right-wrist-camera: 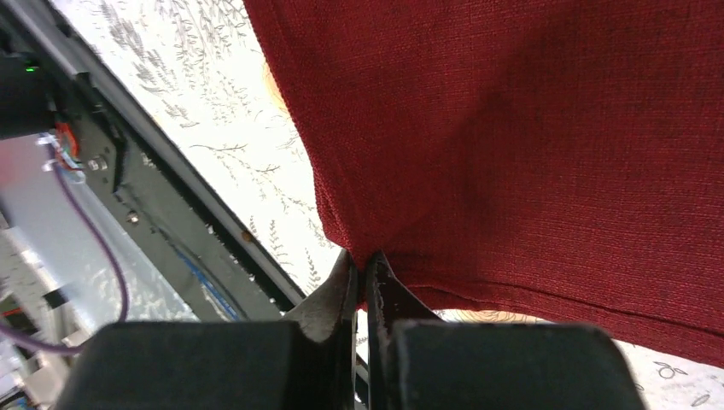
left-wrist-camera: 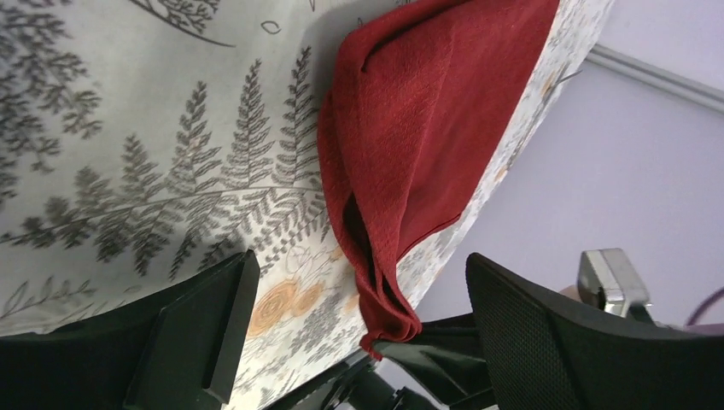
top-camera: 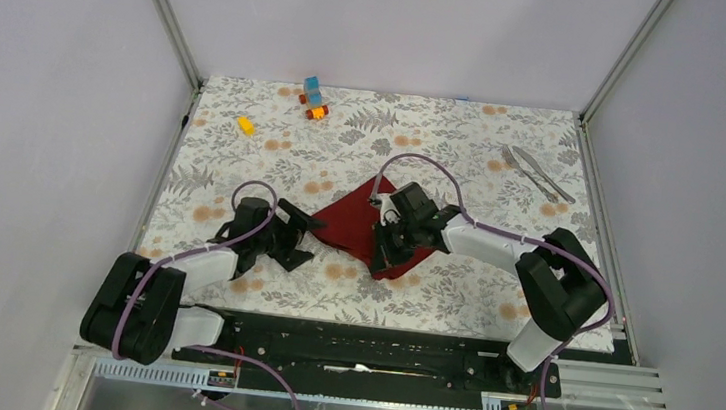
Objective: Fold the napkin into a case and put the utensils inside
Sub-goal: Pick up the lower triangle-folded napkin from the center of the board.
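I should move my right gripper to the right in the top view, then lower it onto the napkin's flat end (top-camera: 417,258) (right-wrist-camera: 580,286) and release, since the napkin's pinched corner is raised.
The dark red napkin (top-camera: 348,219) lies partly folded in the middle of the table, its near corner raised. My right gripper (top-camera: 381,257) is shut on that corner; in the right wrist view the jaws (right-wrist-camera: 365,266) pinch the cloth's edge (right-wrist-camera: 512,128). My left gripper (top-camera: 308,238) is open and empty just left of the napkin. In the left wrist view its fingers (left-wrist-camera: 196,333) stand wide apart, and the doubled cloth (left-wrist-camera: 418,128) lies on the table beyond them, its end held up by my right gripper. The silver fork and knife (top-camera: 535,171) lie at the far right, well away from both grippers.
Blue and orange toy blocks (top-camera: 313,96) sit at the far edge, with a yellow block (top-camera: 245,124) to their left. The table has a leaf-patterned cloth (top-camera: 240,183). Grey walls and metal posts close it in on three sides.
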You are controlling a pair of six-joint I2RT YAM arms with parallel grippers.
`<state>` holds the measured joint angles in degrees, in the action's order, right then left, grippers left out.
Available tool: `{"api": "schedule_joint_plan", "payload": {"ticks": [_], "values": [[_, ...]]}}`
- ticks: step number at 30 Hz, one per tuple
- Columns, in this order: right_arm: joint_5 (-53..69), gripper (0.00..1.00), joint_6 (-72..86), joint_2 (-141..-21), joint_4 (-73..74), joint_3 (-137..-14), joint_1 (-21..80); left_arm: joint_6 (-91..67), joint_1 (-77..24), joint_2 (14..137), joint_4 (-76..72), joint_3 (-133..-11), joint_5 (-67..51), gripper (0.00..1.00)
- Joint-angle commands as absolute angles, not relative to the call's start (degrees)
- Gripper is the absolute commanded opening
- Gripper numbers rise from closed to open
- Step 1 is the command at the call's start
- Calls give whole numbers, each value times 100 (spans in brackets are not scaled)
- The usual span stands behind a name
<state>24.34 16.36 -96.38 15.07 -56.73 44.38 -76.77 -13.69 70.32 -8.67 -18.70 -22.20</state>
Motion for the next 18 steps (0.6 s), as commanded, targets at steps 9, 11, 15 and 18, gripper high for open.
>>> {"api": "schedule_joint_plan", "payload": {"ticks": [9,11,15,18], "values": [[3764,0,2020,-9120,428,-5071,3735,-8822,-1635,8212,-2911,-1957,-1448,77],[3846,0,2089,-9085,294,-4950,3655,-8608,-1683,8174,-2509,-2239,-1291,72],[3989,0,2250,-8989,-43,-4626,3439,-7990,-1905,7919,-1393,-2939,-697,70],[4142,0,2391,-8984,-393,-4377,3236,-7824,-2038,7981,-1082,-3260,-588,66]]}}
